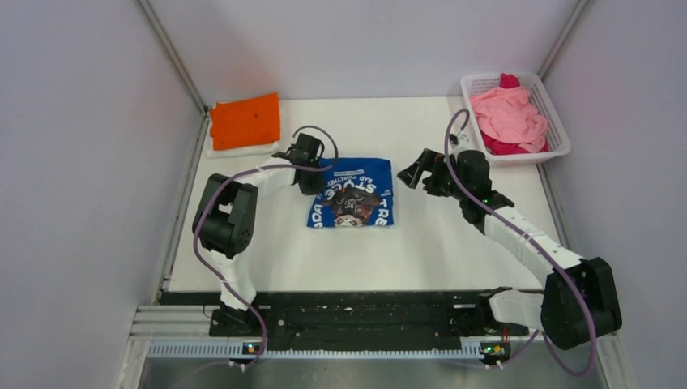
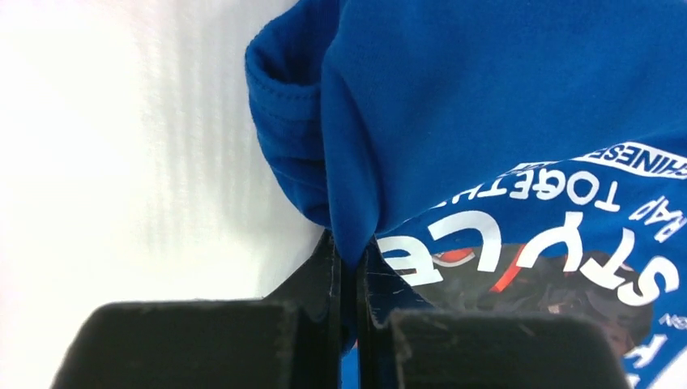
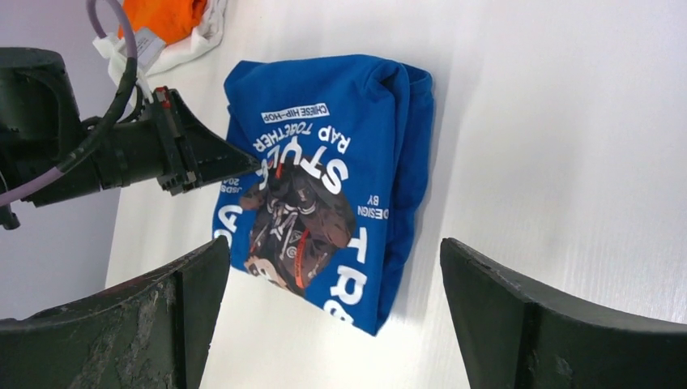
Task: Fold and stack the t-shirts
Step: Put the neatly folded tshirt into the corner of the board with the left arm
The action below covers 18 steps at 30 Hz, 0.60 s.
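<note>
The folded orange t-shirt (image 1: pixel 245 120) is on top of the stack outward of my left gripper, to the left in the top view. I will lift the blue t-shirt over next, lower it and let go.
A folded royal-blue t-shirt (image 1: pixel 354 193) with white lettering and a dark chest graphic lies at the middle of the table. My left gripper (image 1: pixel 314 180) is shut on its left edge; in the left wrist view a pinch of blue cloth (image 2: pixel 381 121) sits between the closed jaws (image 2: pixel 350 263). My right gripper (image 1: pixel 413 173) is open and empty, just right of the shirt, which shows between its fingers in the right wrist view (image 3: pixel 324 178). A folded orange t-shirt (image 1: pixel 245 120) lies on white cloth at the back left. Pink and magenta t-shirts (image 1: pixel 510 117) are heaped in a basket.
A white plastic mesh basket (image 1: pixel 559 144) stands at the back right corner. The white cloth (image 1: pixel 239 149) under the orange shirt lies by the left wall. Grey walls close in the table's left, back and right. The arm bases sit on a black rail (image 1: pixel 364 316) at the near edge.
</note>
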Tool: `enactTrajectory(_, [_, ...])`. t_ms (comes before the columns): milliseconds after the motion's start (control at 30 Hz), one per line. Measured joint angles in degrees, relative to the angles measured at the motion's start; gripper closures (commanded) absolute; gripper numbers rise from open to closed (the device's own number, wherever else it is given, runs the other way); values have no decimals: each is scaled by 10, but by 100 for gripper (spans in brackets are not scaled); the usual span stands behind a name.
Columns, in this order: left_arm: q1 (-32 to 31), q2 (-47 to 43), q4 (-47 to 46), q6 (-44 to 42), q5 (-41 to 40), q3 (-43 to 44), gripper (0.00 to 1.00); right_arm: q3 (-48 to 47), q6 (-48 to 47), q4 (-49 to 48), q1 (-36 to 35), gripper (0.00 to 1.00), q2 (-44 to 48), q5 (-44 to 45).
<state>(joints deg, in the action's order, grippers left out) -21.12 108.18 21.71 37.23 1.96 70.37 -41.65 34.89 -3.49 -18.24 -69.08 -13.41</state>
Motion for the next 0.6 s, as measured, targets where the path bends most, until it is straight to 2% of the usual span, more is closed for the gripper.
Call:
enactTrajectory(233, [-3, 15, 79, -41, -184, 92, 100, 9, -9, -16, 0, 1, 0, -2])
enactTrajectory(367, [0, 32, 85, -79, -278, 150, 100, 19, -15, -18, 0, 1, 0, 3])
enactTrajectory(600, [5, 113, 89, -172, -419, 299, 100, 20, -27, -25, 0, 1, -5, 18])
